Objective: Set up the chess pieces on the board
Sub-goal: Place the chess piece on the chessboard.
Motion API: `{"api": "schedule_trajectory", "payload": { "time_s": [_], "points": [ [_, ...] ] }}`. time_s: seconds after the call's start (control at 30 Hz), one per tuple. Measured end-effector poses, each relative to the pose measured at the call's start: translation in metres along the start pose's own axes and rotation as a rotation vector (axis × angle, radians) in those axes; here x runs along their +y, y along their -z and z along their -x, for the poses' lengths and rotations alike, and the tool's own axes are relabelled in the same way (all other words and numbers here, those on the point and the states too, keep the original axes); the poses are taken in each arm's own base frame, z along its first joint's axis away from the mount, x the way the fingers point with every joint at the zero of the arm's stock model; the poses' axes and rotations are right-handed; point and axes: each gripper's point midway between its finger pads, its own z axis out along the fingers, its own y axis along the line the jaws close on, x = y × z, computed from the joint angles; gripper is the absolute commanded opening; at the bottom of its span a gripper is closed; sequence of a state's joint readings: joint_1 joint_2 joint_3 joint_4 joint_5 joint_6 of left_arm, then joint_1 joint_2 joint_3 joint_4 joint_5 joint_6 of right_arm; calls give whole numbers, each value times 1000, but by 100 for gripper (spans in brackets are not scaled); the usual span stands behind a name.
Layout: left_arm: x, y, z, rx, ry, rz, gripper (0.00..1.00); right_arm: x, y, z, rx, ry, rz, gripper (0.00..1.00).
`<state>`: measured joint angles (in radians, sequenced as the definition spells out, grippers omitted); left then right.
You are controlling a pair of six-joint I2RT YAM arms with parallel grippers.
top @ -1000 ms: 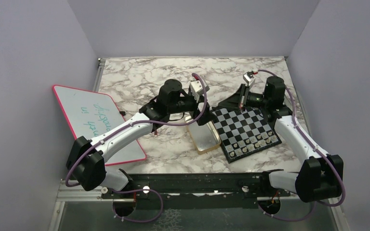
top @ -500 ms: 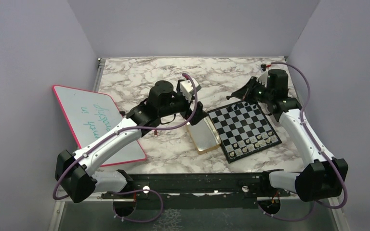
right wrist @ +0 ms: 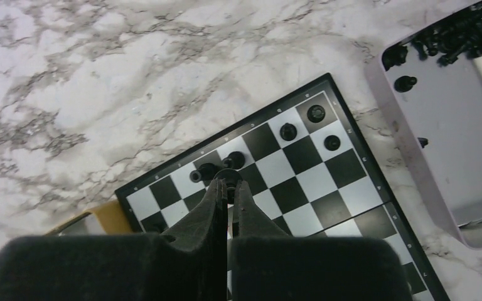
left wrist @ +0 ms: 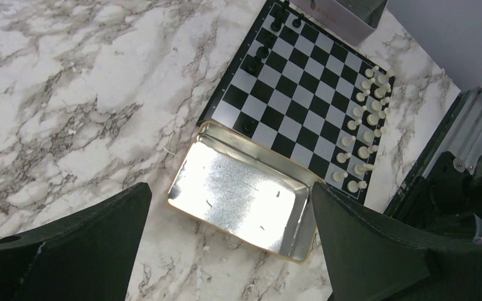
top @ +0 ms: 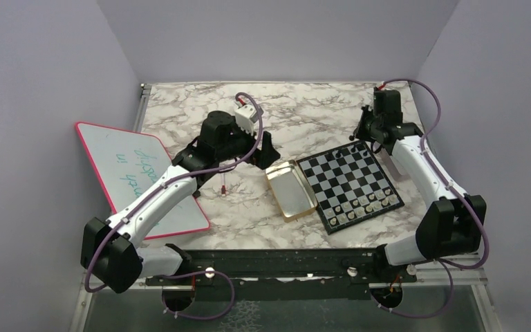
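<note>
The robot's right gripper should next lower the small chess piece onto a dark square in the far row [top: 344, 151] [right wrist: 260, 142] and let go of it, because that square is empty between black pieces.
The board [top: 349, 183] lies right of centre on the marble table. Pale chess pieces [left wrist: 367, 119] line its near edge. A few black pieces [right wrist: 288, 132] stand near its far corner, and one [left wrist: 246, 125] is beside the tin. My right gripper [right wrist: 228, 182] hangs over that far corner [top: 361, 133], shut on a small black chess piece [right wrist: 228, 174] at its tips. My left gripper [left wrist: 229, 251] is wide open and empty, above the table just left of the gold tin [left wrist: 241, 188] and, in the top view, beyond its far end [top: 263, 149].
The open gold tin [top: 290, 191] touches the board's left side. A pale tray [right wrist: 445, 144] holding more black pieces [right wrist: 452, 37] sits right of the board. A pink-rimmed whiteboard [top: 138, 176] lies at the left, with a small red object [top: 222, 188] beside it.
My left gripper has drawn back from over the tin toward the far left, its jaws staying fully open. My right gripper has moved from over the board toward its far right corner, staying shut.
</note>
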<state>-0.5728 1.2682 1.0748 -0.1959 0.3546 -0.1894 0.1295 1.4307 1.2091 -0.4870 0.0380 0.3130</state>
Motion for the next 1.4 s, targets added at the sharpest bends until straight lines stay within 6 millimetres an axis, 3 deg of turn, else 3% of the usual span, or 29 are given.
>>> {"api": "schedule_trajectory", "payload": {
  "time_s": [0.17, 0.4, 1.0, 1.4],
  "points": [
    [3, 5, -21, 23, 28, 8, 99, -16, -21, -8, 6, 30, -80, 1],
    [3, 16, -27, 3, 8, 19, 99, -24, -54, -31, 84, 40, -114, 1],
    [9, 27, -16, -44, -43, 71, 99, -20, -75, -59, 153, 98, -163, 1],
    [8, 28, -15, -48, -44, 71, 99, -28, -82, -57, 119, 142, -238, 1]
  ]
}}
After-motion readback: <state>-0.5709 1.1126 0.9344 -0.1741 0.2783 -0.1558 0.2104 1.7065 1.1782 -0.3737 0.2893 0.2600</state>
